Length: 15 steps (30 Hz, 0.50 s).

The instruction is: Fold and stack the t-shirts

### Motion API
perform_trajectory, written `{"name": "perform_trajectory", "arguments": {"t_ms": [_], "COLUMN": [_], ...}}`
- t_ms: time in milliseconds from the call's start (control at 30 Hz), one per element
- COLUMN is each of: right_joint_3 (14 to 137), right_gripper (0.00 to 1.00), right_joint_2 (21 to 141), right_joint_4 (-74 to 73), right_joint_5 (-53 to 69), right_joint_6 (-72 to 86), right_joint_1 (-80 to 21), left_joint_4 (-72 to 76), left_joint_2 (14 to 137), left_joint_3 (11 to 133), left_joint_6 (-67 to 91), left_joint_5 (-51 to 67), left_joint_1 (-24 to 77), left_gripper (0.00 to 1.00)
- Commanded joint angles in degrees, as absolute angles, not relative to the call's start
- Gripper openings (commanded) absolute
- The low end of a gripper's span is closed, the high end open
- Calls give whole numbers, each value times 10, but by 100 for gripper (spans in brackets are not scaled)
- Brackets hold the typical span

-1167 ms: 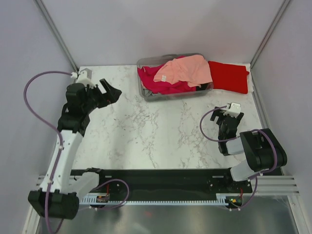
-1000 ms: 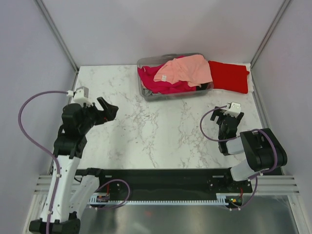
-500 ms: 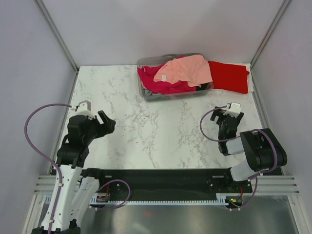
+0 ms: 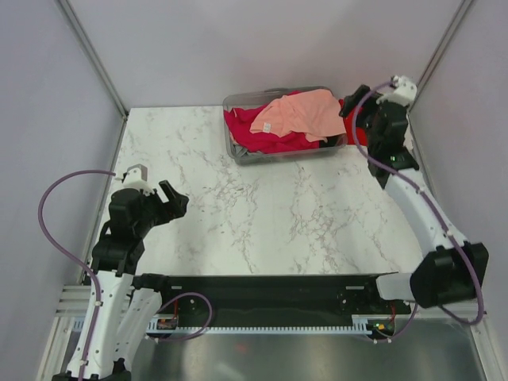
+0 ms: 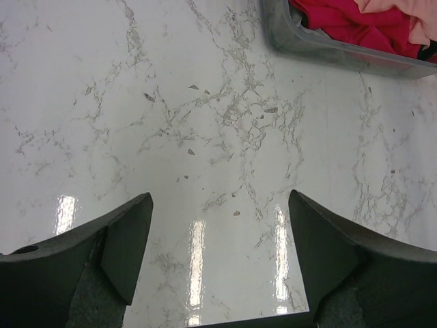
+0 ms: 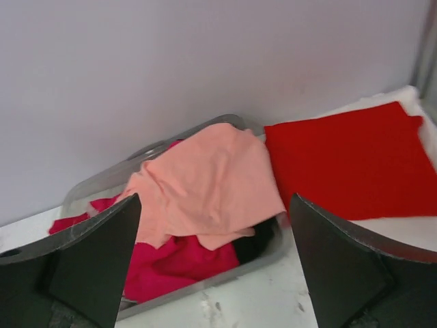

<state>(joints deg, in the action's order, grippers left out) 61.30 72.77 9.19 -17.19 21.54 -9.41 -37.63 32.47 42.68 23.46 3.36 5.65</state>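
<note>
My right gripper lowers toward the left in the top view onto the salmon shirt's near edge [image 4: 313, 136] [image 6: 224, 235] next, since that shirt lies uppermost in the bin.
A salmon pink t-shirt [image 4: 302, 111] lies crumpled on top of a magenta t-shirt [image 4: 255, 136] in the clear grey bin [image 4: 238, 152] at the back of the table. A black t-shirt [image 4: 329, 141] shows under them at the bin's right end. A bright red t-shirt [image 4: 357, 129] lies folded flat to the right of the bin, partly hidden by my right arm. My right gripper [image 4: 350, 107] is open and empty above the bin's right end; its wrist view shows the salmon shirt [image 6: 212, 178], red shirt [image 6: 348, 164], magenta shirt [image 6: 171, 263] and black shirt [image 6: 263, 239]. My left gripper [image 4: 172, 198] is open and empty over bare table at the near left.
The white marble table [image 4: 270, 214] is framed by grey walls and metal corner posts [image 4: 91, 51]. The left wrist view [image 5: 220, 198] shows bare marble, with the bin's corner [image 5: 300, 42] and magenta cloth [image 5: 348, 20] at the top right.
My left arm drew back from the far left to the near left. My right arm rose from its folded rest at the near right and reached to the back right, over the bin's right end.
</note>
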Motion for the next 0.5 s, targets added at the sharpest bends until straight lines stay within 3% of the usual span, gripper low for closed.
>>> {"name": "perform_trajectory", "arguments": {"t_ms": [0, 200, 467], "right_joint_3": [774, 960, 1118], "right_gripper": [97, 95, 90], "right_joint_2": [868, 1050, 1229], "right_joint_4": [-153, -204, -235], "right_joint_5": [-55, 15, 4], "right_joint_6": [252, 248, 220], "right_joint_1": [-97, -117, -152], "left_joint_4": [-368, -368, -368], "left_joint_2": [323, 311, 300], "left_joint_3": [427, 425, 425], "left_joint_6": [238, 238, 239], "left_joint_5": [40, 36, 35], "left_joint_1": [58, 58, 58], "left_gripper": [88, 88, 87]}}
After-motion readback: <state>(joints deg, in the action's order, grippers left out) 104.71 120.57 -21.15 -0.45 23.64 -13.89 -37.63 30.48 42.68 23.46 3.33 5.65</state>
